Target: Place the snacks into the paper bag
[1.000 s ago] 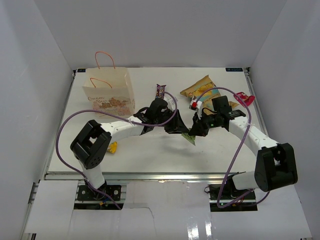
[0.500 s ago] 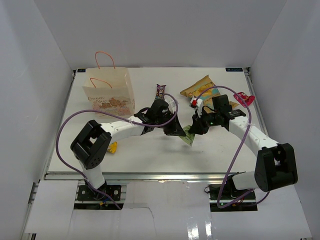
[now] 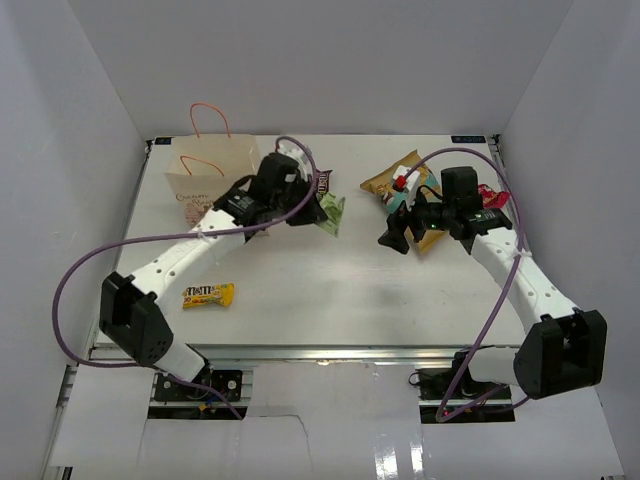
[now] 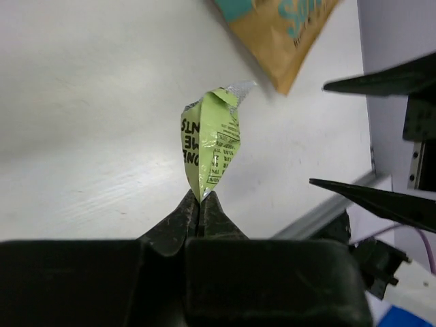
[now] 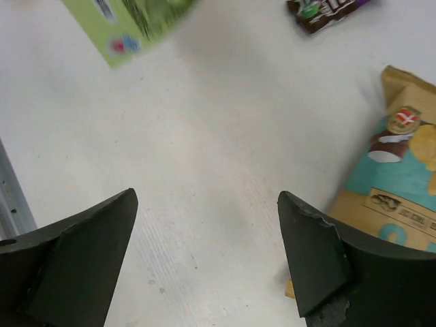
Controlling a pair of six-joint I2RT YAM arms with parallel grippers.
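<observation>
I need to raise my left gripper and move it to the left in the top view, over the paper bag's opening (image 3: 213,153), to release there, as the paper bag stands upright.
My left gripper (image 3: 320,208) (image 4: 199,201) is shut on the bottom corner of the small green packet (image 3: 334,213) (image 4: 211,146), which hangs above the table just right of the paper bag (image 3: 213,181). My right gripper (image 3: 391,237) (image 5: 208,196) stands open and holds nothing, next to the golden-yellow and teal chip bag (image 3: 392,178) (image 5: 398,180) (image 4: 279,30). The dark candy bar (image 5: 328,9) lies behind the green packet (image 5: 129,24). A yellow M&M's pack (image 3: 208,295) lies at the near left.
A red packet (image 3: 492,194) lies at the back right, behind the right arm. White walls close in the table on three sides. A purple cable loops off each arm.
The right gripper opened and let go of the green packet, then rose and drew toward the back. The left gripper shut on the packet and carried it back-left toward the paper bag.
</observation>
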